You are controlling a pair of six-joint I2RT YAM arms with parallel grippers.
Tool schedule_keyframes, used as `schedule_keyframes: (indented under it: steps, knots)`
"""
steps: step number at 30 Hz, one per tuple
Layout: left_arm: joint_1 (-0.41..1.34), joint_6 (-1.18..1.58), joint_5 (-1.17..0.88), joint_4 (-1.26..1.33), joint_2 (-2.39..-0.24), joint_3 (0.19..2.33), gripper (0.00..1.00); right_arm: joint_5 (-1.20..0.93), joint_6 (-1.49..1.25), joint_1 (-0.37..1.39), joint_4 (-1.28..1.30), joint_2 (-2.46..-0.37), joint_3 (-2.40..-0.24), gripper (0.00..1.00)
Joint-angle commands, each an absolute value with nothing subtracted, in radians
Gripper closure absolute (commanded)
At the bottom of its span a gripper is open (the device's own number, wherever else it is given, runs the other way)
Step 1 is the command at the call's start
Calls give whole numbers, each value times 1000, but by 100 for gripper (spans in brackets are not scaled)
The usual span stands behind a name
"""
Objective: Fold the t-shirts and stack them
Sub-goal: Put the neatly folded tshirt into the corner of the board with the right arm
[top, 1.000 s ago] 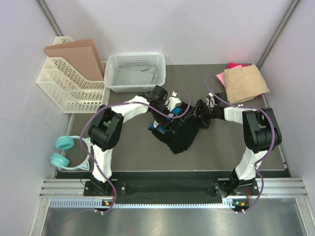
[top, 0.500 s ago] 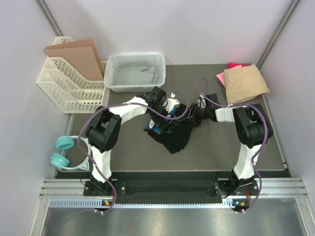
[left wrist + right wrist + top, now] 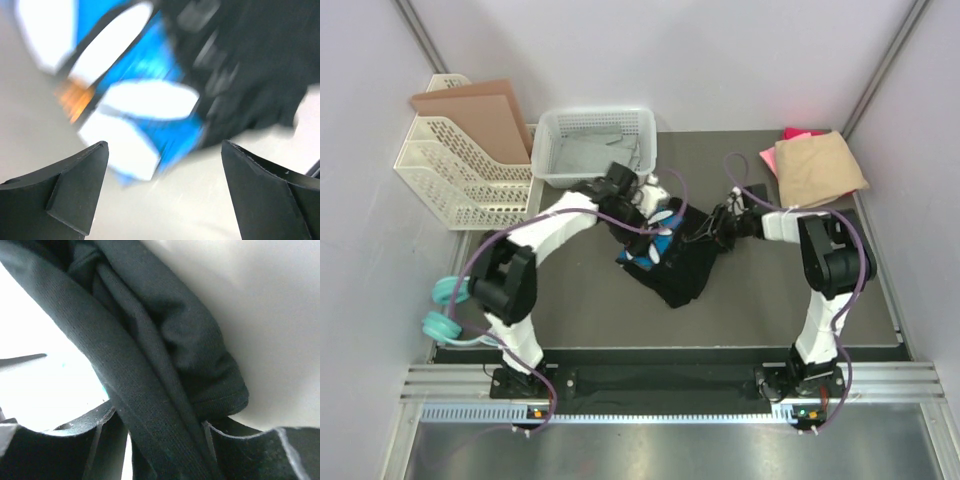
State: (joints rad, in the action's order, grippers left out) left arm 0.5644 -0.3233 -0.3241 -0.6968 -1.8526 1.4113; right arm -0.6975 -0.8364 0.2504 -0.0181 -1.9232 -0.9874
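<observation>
The stacked tan t-shirt [image 3: 817, 170] lies farther outward than my right gripper and to its right in the top view, so I will lift the black cloth over it, lower it and let go.
A large black t-shirt [image 3: 685, 272] lies crumpled mid-table, its blue-and-white print [image 3: 654, 250] facing up on the left side. My left gripper [image 3: 656, 224] hovers open just over that print [image 3: 145, 95], with nothing between its fingers [image 3: 75, 185]. At the shirt's upper right edge, my right gripper [image 3: 713, 230] is shut on a thick fold of the black cloth [image 3: 165, 390]. That fold fills the gap between the jaws of the right gripper [image 3: 160, 445]. A folded tan t-shirt [image 3: 817, 168] rests on a pink one [image 3: 798, 133] at the back right.
A white mesh basket [image 3: 552, 140] stands at the back centre. Left of it is a white file rack [image 3: 450, 185] holding brown cardboard sheets [image 3: 480, 115]. Teal headphones [image 3: 445, 310] lie off the mat's left edge. Grey walls close in on both sides.
My right gripper has shut on the black shirt's fold. The left arm swung its elbow out to the left and its gripper drew back slightly towards the basket, still open.
</observation>
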Motion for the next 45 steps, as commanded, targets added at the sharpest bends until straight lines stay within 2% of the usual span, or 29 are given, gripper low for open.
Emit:
schedule_keyframes:
  steps: [1, 6, 10, 15, 24, 31, 33, 35, 38, 45]
  knots:
    - [398, -359, -308, -762, -1593, 1445, 1, -586, -695, 79, 244, -1823, -1182, 100]
    - [316, -408, -275, -815, -1375, 1364, 1, -614, -670, -69, 396, -1831, -1392, 100]
    - [270, -423, -236, -796, -1244, 1211, 1, -626, -644, -132, 497, -1934, -1656, 100]
    - [209, -423, -256, -805, -1201, 1128, 1, -647, -634, -152, 580, -2052, -1908, 100]
    - [173, -394, -307, -790, -1206, 1075, 1, -819, -669, -170, 627, -2246, -2166, 100]
    - [172, -373, -321, -779, -1215, 1068, 1, -1086, -850, -68, 385, -2263, -2157, 100]
    - [172, -365, -322, -776, -1219, 1055, 1, -1091, -854, -8, 364, -2241, -2175, 100]
    - [172, -364, -333, -775, -1224, 1051, 1, -1095, -949, 23, 231, -2215, -2155, 100]
    - [172, -362, -336, -784, -1221, 1043, 1, -1077, -1035, 8, 149, -2191, -2147, 100]
    - [172, -367, -301, -765, -1195, 996, 1, -1083, -1109, -204, 79, -2151, -2128, 100]
